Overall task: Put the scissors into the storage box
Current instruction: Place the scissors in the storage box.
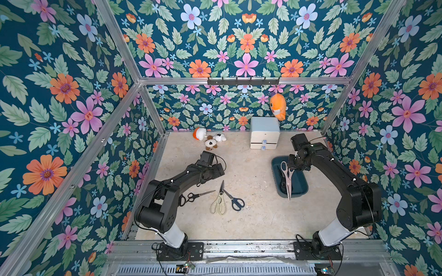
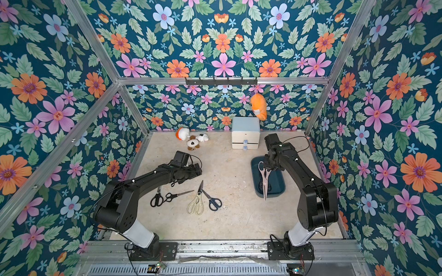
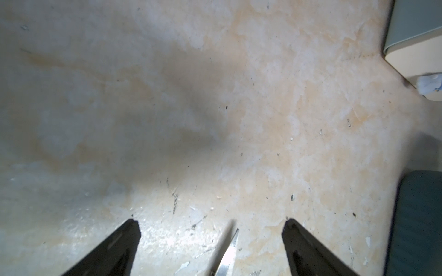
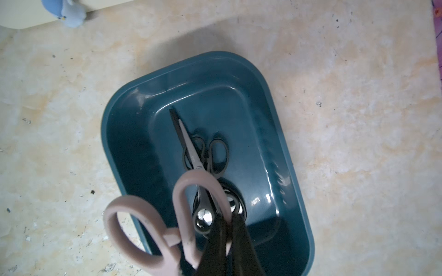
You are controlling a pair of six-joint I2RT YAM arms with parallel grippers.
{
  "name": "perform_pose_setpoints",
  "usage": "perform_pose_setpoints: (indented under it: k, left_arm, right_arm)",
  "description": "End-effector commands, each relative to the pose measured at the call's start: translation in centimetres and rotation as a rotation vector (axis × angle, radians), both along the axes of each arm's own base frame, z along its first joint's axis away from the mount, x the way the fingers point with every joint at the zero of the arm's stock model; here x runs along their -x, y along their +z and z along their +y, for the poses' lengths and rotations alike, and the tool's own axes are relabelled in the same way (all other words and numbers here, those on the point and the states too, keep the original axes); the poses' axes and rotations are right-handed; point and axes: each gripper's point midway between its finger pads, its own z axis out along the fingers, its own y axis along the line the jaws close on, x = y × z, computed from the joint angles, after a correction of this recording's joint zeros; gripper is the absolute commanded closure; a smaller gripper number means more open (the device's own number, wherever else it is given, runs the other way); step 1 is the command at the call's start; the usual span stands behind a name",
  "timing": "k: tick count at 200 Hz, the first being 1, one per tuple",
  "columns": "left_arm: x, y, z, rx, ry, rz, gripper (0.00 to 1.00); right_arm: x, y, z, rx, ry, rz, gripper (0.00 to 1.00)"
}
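My right gripper lowers with the hanging pinkish-grey scissors past the storage box's rim next. It then releases the scissors' handle loop, as the box's open bottom lies below it.
My right gripper (image 4: 227, 229) is shut on a handle loop of the pinkish-grey scissors (image 4: 134, 234). This pair hangs over the dark teal storage box (image 1: 300, 188), blades pointing toward the front rim (image 1: 288, 184). Black-handled scissors (image 4: 191, 148) lie inside the box (image 4: 270, 100). On the table lie a black-handled pair (image 1: 196, 196), a cream-handled pair (image 1: 218, 203) and a dark-blue-handled pair (image 1: 235, 200); a top view shows another black pair (image 2: 156, 198). My left gripper (image 3: 211, 224) is open over bare table behind them, with a steel blade tip (image 3: 233, 246) between its fingers, untouched.
A white two-drawer cabinet (image 1: 265, 133) stands at the back, just behind the box. Small plush toys (image 1: 210, 139) lie at the back left. An orange plush (image 1: 278, 106) hangs from the hook rail on the back wall.
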Motion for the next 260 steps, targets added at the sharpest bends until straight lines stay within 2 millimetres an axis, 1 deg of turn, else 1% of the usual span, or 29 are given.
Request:
perform_pose_setpoints:
  k: [1, 5, 7, 12, 26, 48, 75, 113, 140, 190, 234, 260]
  left_arm:
    - [-0.1, 0.3, 0.1, -0.009, 0.009, -0.009, 0.02]
    - [0.0, 0.3, 0.2, -0.010, 0.010, -0.009, 0.02]
    - [0.0, 0.4, 0.2, -0.009, 0.011, -0.010, 0.02]
    - [0.0, 0.4, 0.2, -0.010, 0.012, -0.009, 0.02]
    - [0.1, 0.4, 0.3, -0.014, 0.012, -0.008, 0.02]
    - [0.4, 0.5, 0.5, -0.020, 0.020, -0.009, 0.02]
    - [0.9, 0.5, 0.9, -0.027, 0.030, -0.013, 0.02]
    - [1.4, 0.4, 1.4, -0.037, 0.040, -0.012, 0.02]
    - [1.4, 0.7, 1.5, -0.041, 0.045, -0.018, 0.02]
    - [1.6, 0.7, 1.7, -0.051, 0.048, -0.016, 0.02]
    - [1.8, 1.0, 2.0, -0.059, 0.050, -0.022, 0.02]
    - [1.9, 1.2, 2.2, -0.067, 0.051, -0.027, 0.02]
  right_arm:
    - [-1.1, -0.1, -0.3, -0.011, -0.015, -0.021, 1.00]
    - [-1.2, 0.0, -0.4, -0.014, -0.020, -0.025, 1.00]
    - [-1.4, -0.9, -0.5, -0.010, -0.023, -0.002, 1.00]
    - [-1.6, -1.3, -0.7, -0.005, -0.035, 0.009, 1.00]
    - [-2.3, -1.9, -1.0, -0.008, -0.061, 0.020, 1.00]
    - [-3.2, -2.7, -0.8, -0.024, -0.071, 0.032, 1.00]
    - [-3.9, -3.6, -1.0, -0.009, -0.076, 0.052, 1.00]
    - [-4.1, -5.4, -1.0, -0.016, -0.089, 0.090, 1.00]
    - [-4.3, -6.4, -0.6, -0.033, -0.094, 0.106, 1.00]
    - [-4.5, -8.3, -0.5, -0.031, -0.095, 0.148, 1.00]
    - [-4.6, -9.2, -0.2, -0.046, -0.109, 0.163, 1.00]
    - [-4.5, -9.2, -0.2, -0.053, -0.121, 0.160, 1.00]
